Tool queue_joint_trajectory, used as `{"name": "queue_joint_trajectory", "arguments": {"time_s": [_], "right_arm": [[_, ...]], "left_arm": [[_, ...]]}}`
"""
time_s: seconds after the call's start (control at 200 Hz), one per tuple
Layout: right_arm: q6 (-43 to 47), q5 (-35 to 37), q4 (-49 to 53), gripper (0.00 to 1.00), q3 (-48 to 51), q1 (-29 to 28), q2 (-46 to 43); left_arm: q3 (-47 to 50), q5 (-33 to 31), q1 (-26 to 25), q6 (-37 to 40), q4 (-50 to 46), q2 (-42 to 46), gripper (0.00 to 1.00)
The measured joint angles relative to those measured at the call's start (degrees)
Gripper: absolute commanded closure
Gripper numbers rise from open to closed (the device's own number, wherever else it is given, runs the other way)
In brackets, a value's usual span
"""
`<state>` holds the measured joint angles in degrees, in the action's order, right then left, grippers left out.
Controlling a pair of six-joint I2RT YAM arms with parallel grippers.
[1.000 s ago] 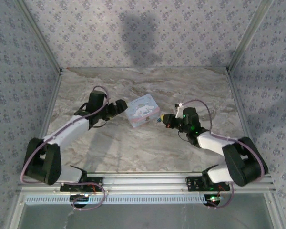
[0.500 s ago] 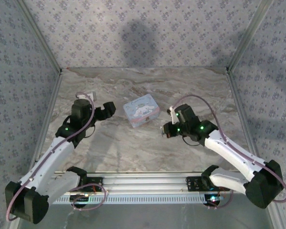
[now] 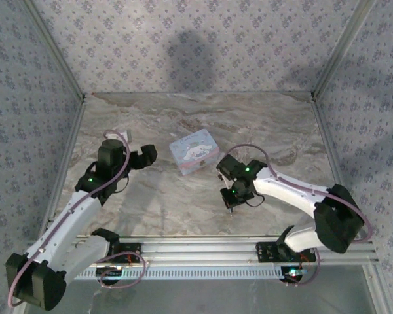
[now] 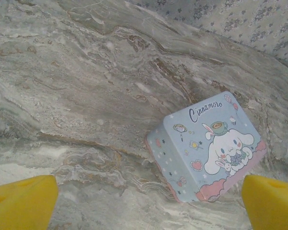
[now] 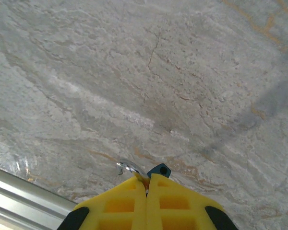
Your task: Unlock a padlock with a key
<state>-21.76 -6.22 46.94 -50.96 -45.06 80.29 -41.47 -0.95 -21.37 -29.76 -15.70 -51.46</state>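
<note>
The padlock (image 5: 159,169) is above the marble. My right gripper should carry it down to the marble next.
My right gripper (image 5: 147,184) is shut on the padlock (image 5: 159,169), a tiny blue body with a hole at its corner. Its silvery curved shackle (image 5: 129,167) pokes out to the left of the fingertips. In the top view this gripper (image 3: 230,198) points down over the marble, near the front rail. I cannot tell whether a key is with it. My left gripper (image 3: 149,154) stands open with nothing between its yellow fingers (image 4: 24,201), left of the tin.
A pale blue cartoon tin (image 3: 194,152) lies mid-table, and in the left wrist view the tin (image 4: 209,143) sits ahead and to the right. The metal front rail (image 5: 24,191) runs close below the right gripper. Patterned walls close in the marble table (image 3: 183,196).
The right gripper has swung from beside the tin toward the front rail and now points down. The left gripper drew back from the tin and has barely moved since.
</note>
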Motion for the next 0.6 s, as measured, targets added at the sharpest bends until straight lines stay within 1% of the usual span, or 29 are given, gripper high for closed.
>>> {"name": "queue_joint_trajectory", "arguments": {"time_s": [0.18, 0.345, 0.48, 0.6], "right_arm": [[0.8, -1.8, -3.5, 1.0, -0.3, 0.0, 5.8], [0.9, -3.9, -7.4, 1.0, -0.8, 0.0, 9.5], [0.9, -5.5, -9.8, 0.94, -1.0, 0.2, 10.9], [0.8, -6.2, -11.2, 0.85, -1.0, 0.3, 11.5]], "left_arm": [[0.4, 0.0, 0.0, 0.0, -0.3, 0.4, 0.02], [0.4, 0.0, 0.0, 0.0, -0.4, 0.4, 0.02], [0.4, 0.0, 0.0, 0.0, -0.4, 0.3, 0.02], [0.4, 0.0, 0.1, 0.0, -0.4, -0.1, 0.02]]}}
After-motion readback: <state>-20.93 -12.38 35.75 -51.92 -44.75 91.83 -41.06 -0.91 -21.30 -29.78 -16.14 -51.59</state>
